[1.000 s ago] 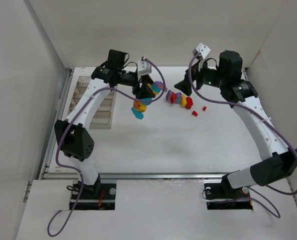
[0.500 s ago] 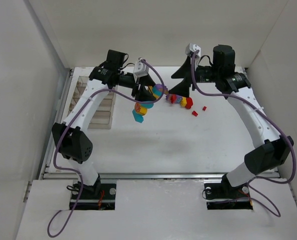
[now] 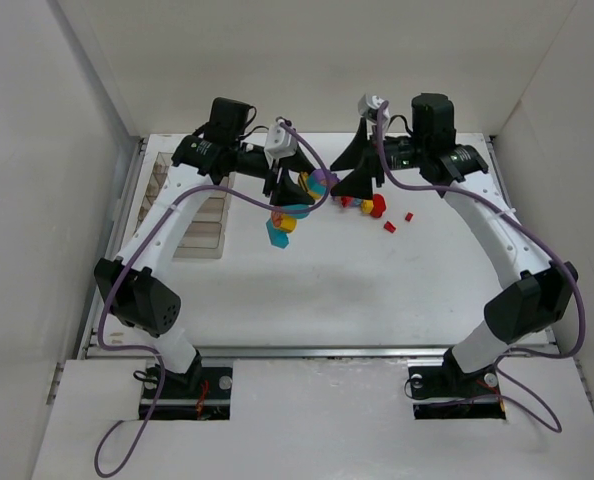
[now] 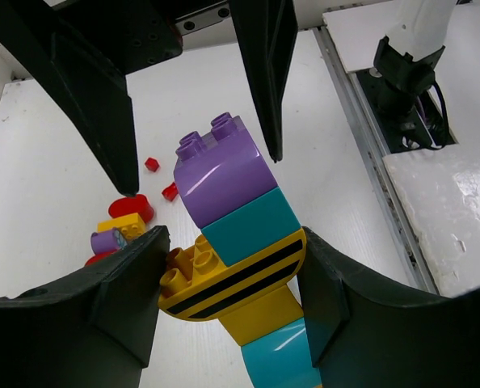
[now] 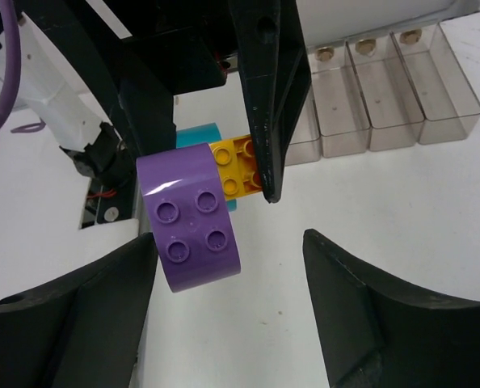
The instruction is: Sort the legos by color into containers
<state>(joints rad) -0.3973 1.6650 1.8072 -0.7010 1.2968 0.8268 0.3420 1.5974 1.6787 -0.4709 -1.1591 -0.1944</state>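
Observation:
My left gripper lowers the stack [image 3: 295,208] onto the bare tabletop beside the tray next and releases it there, because that spot is clear of other bricks.
My left gripper [image 4: 232,259] is shut on a snapped stack of legos [image 4: 240,242]: purple on top, then cyan, a yellow brick with black stripes, yellow and cyan. It holds the stack above the table; in the top view the stack [image 3: 295,208] hangs right of the tray. My right gripper [image 5: 228,246] is open, and the stack's purple top brick [image 5: 190,214] lies between its jaws, close to the left one. In the top view my right gripper [image 3: 354,170] faces my left gripper [image 3: 295,188]. The clear four-compartment tray [image 3: 207,228] stands at the left and also shows in the right wrist view [image 5: 385,89].
A cluster of red, yellow and purple bricks [image 3: 369,203] lies on the table under my right gripper; it also shows in the left wrist view [image 4: 120,228]. Two small red bricks [image 3: 389,227] [image 3: 409,215] lie to its right. White walls enclose the table.
My right gripper has swung left to the purple end of the stack. My left gripper has shifted slightly, still holding the stack.

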